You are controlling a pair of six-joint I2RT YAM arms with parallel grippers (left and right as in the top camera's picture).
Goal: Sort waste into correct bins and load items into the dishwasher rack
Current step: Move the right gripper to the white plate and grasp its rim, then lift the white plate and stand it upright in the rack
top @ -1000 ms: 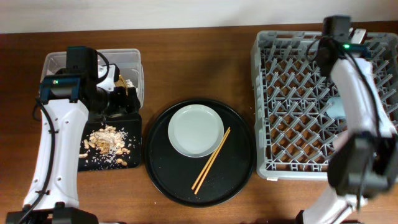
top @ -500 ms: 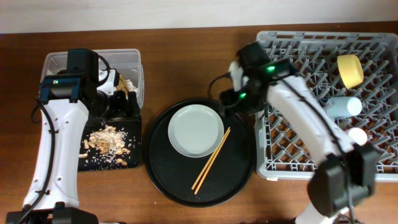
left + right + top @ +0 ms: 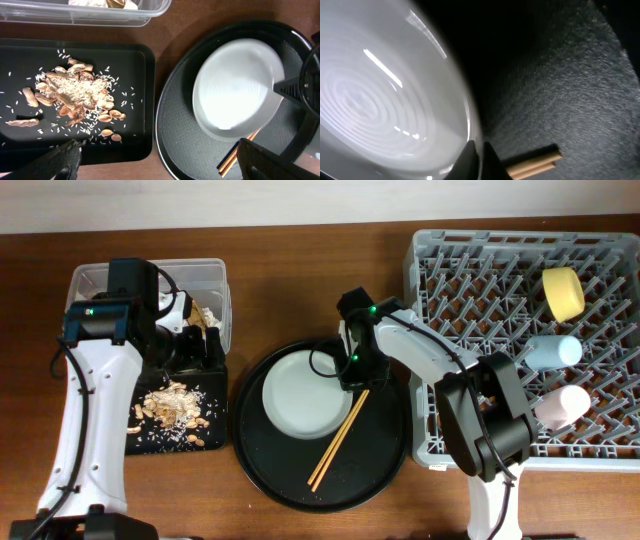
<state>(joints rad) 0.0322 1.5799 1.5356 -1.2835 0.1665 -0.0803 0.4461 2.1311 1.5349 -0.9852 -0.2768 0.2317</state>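
Note:
Next, my right gripper raises the plate [image 3: 300, 398] and carries it outward. Then it lowers it into the dishwasher rack's wires beside the yellow bowl to release, as the pegs stand empty.
The pale plate [image 3: 300, 398] lies on the round black tray [image 3: 290, 480], and my right gripper [image 3: 352, 376] is shut on its right rim. In the right wrist view the dark fingertips [image 3: 487, 160] pinch the plate [image 3: 380, 100] edge, with the chopsticks [image 3: 532, 162] just beside them. The chopsticks [image 3: 340, 438] lie aslant on the tray. My left gripper [image 3: 198, 348] hangs open and empty above where the clear tub [image 3: 90, 280] meets the shallow black tray [image 3: 215, 435]. Food scraps [image 3: 75, 95] lie on that tray. The yellow bowl [image 3: 563, 292], blue cup [image 3: 552, 351] and pink cup [image 3: 560, 405] lie in the rack [image 3: 470, 330].
White tissue and a gold wrapper [image 3: 205, 312] lie in the clear tub. The rack fills the right side of the table. Bare wood table [image 3: 300, 290] shows behind the round tray, between the bins and the rack.
My right arm swung from the rack over to the round tray and shut on the plate's rim. The plate shifted slightly left. The left arm stayed put.

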